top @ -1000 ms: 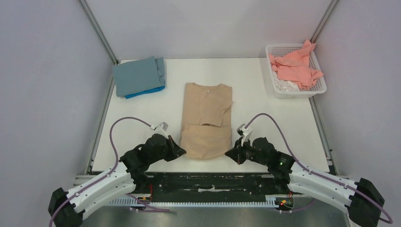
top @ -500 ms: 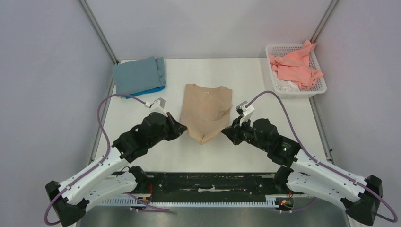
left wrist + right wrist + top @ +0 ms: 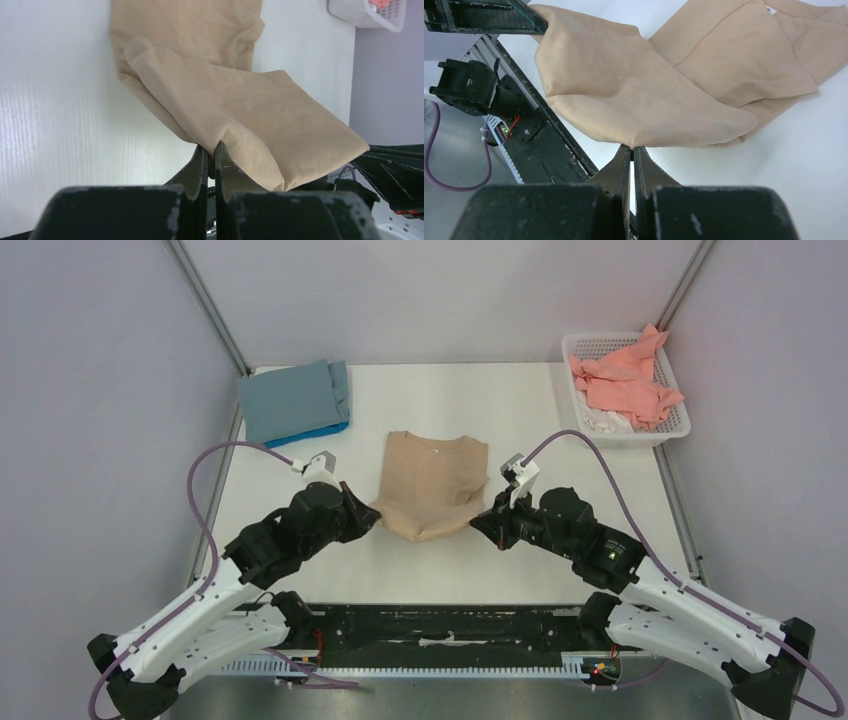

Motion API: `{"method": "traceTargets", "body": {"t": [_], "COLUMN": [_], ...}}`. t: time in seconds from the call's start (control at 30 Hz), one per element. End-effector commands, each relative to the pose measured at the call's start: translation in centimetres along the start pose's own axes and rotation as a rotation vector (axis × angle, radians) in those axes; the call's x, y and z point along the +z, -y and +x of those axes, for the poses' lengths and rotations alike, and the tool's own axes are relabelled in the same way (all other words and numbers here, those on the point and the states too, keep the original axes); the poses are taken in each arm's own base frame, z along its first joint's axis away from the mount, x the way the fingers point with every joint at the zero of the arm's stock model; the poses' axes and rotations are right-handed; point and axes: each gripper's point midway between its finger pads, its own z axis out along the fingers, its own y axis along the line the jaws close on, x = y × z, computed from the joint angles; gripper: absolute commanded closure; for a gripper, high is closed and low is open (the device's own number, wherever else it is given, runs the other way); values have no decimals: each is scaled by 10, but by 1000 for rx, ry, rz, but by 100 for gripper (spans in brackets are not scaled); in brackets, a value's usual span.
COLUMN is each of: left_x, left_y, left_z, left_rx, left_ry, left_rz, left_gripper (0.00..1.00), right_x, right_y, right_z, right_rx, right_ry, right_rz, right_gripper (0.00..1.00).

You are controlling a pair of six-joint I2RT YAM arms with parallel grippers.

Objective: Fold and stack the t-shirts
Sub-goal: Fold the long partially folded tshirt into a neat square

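Note:
The robot's left gripper will next carry the hem outward to the far corner of the beige-tan t-shirt and let go of it, because the hem is still short of that corner.
The beige-tan t-shirt lies mid-table, its near hem lifted and carried toward its collar. My left gripper is shut on the hem's left corner; the cloth hangs from the fingertips. My right gripper is shut on the hem's right corner, the fabric sagging above the fingertips. A folded grey-blue t-shirt lies on a bright blue one at the far left. A salmon pink t-shirt is crumpled in the basket.
The white lattice basket stands at the far right corner, with some white cloth under the pink shirt. Metal frame posts rise at both far corners. The black rail runs along the table's near edge.
Both grippers have lifted the beige shirt's near hem and carried it away from the arms' bases toward the collar, so the shirt looks about two thirds as long as before.

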Motion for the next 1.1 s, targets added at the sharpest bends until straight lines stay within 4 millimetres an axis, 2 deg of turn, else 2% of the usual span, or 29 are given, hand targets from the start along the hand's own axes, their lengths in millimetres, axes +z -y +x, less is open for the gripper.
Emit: {"method": "traceTargets", "body": {"t": [0.0, 0.1, 0.3, 0.5, 0.8, 1.07], "left_x": [4, 15, 44, 77, 135, 204], "left_y": [-5, -4, 19, 21, 26, 3], "left_z": [-28, -40, -81, -117, -148, -159], "left_rx": [1, 12, -23, -36, -12, -16], "left_ry": [126, 151, 234, 229, 188, 139], "left_rz": [-77, -123, -94, -98, -116, -189], "left_gripper": [98, 98, 98, 98, 98, 98], "right_x": [3, 8, 22, 35, 55, 85], "right_y": [18, 34, 62, 94, 147, 192], "right_z": [-4, -11, -33, -49, -53, -54], "right_rx": [35, 56, 116, 138, 236, 275], "right_ry": [31, 52, 105, 111, 118, 137], "right_rz": [61, 77, 70, 125, 153, 170], "right_gripper": [100, 100, 100, 100, 100, 100]}}
